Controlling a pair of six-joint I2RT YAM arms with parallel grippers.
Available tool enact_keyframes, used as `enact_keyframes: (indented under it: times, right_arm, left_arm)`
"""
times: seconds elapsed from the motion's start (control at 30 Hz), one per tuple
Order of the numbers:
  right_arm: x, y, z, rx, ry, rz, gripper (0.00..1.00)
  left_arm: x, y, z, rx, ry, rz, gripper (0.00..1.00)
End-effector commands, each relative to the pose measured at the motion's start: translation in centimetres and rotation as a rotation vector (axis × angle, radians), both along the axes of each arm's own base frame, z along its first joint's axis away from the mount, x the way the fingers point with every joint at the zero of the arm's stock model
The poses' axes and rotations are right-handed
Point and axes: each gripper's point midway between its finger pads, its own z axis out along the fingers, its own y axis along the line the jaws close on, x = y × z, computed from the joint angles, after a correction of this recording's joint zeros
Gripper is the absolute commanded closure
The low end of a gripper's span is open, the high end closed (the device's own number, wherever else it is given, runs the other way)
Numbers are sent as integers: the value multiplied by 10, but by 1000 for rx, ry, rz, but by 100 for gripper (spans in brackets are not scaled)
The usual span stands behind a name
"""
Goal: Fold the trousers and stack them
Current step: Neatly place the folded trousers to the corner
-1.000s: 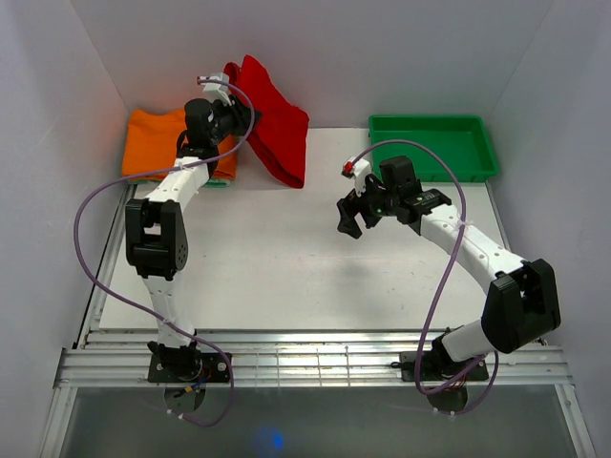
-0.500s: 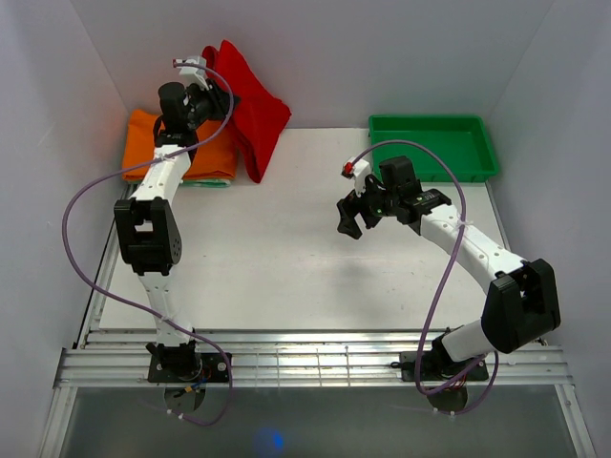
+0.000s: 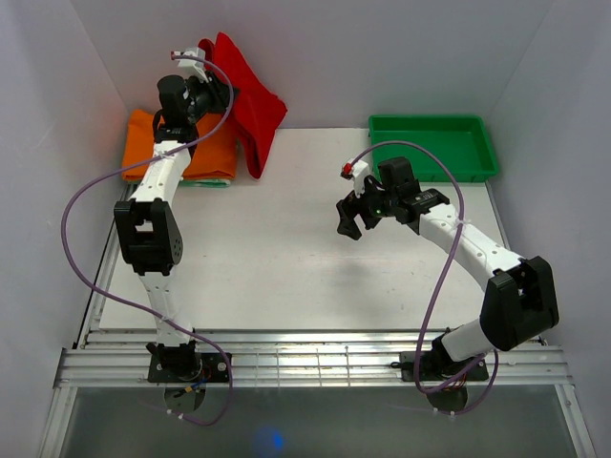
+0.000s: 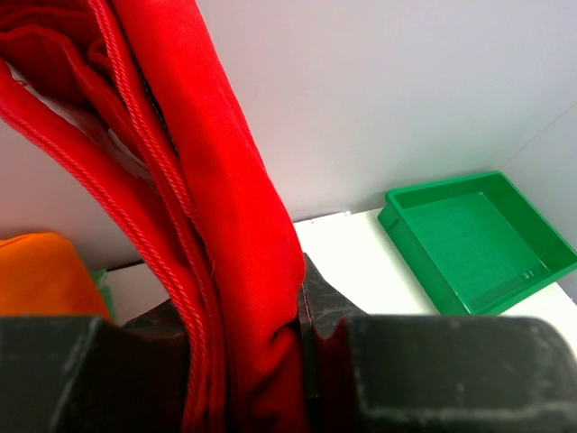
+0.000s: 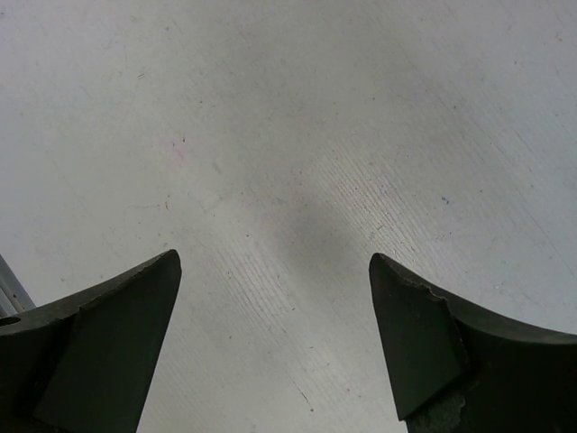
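Observation:
The overhanging trousers go left in the top view and down over the orange garment, which lies below, next, and my left gripper releases them there.
The folded red trousers hang in the air at the back left, lifted off the table, their lower edge near the table's back edge. My left gripper is shut on them up by the back wall, above the orange garment. In the left wrist view the red trousers fill the gap between the dark fingers, pinched tight. My right gripper hovers over the middle of the table, open and empty; in the right wrist view its two fingertips stand wide apart above the bare white surface.
An orange folded garment lies at the back left corner with a green cloth edge under it. A green tray stands at the back right, seen also in the left wrist view. White walls enclose the table on three sides.
My left arm has carried the red trousers up and to the left, from beside the orange garment to above it near the back wall. The right arm has not moved.

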Motion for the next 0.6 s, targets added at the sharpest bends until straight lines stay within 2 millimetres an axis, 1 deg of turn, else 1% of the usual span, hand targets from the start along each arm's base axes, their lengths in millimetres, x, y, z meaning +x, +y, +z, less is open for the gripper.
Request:
enact_keyframes:
  times: [0.0,0.03,0.07,0.1,0.13,0.17,0.2,0.23,0.27,0.3,0.4,0.43,0.47,0.5,0.57]
  right_arm:
    - [4,1,13,21,-22,6,10]
    - [4,1,14,22,-24,6,10]
    - [4,1,14,21,-26,5,10]
    - [4,1,14,20,-27,5,10]
    - [4,1,15,22,-27,5,10]
    - [4,1,14,21,-26,5,10]
    - [4,2,14,23,-25,7,10]
    - [4,2,13,24,-21,7,10]
    - [4,2,14,24,-19,6,10]
    - [3,2,13,24,-14,9,10]
    - [2,3,11,26,0,9,10]
    - [1,4,11,27,1,12,10]
    - [0,3,10,24,4,13,10]
    - [1,3,9,23,4,10,10]
    - [1,3,9,23,6,9,10]
  left_arm:
    - [-30,16,131,4,-336,67,100]
    - [-30,17,126,6,-324,68,100]
    - [-32,18,126,8,-322,72,100]
    - [-38,20,133,18,-337,82,100]
    - [-39,22,125,24,-320,89,100]
    - [-42,23,126,29,-325,91,100]
    - [-47,27,132,36,-338,98,100]
    - [-47,30,126,35,-327,107,100]
    - [-49,28,128,36,-332,97,100]
    - [-50,51,132,38,-336,135,100]
    - [-52,64,125,38,-319,144,100]
    - [-56,67,129,37,-329,149,100]
    - [-56,70,127,37,-324,150,100]
    - [-57,77,129,35,-332,153,100]
    - [-55,83,128,25,-325,160,100]
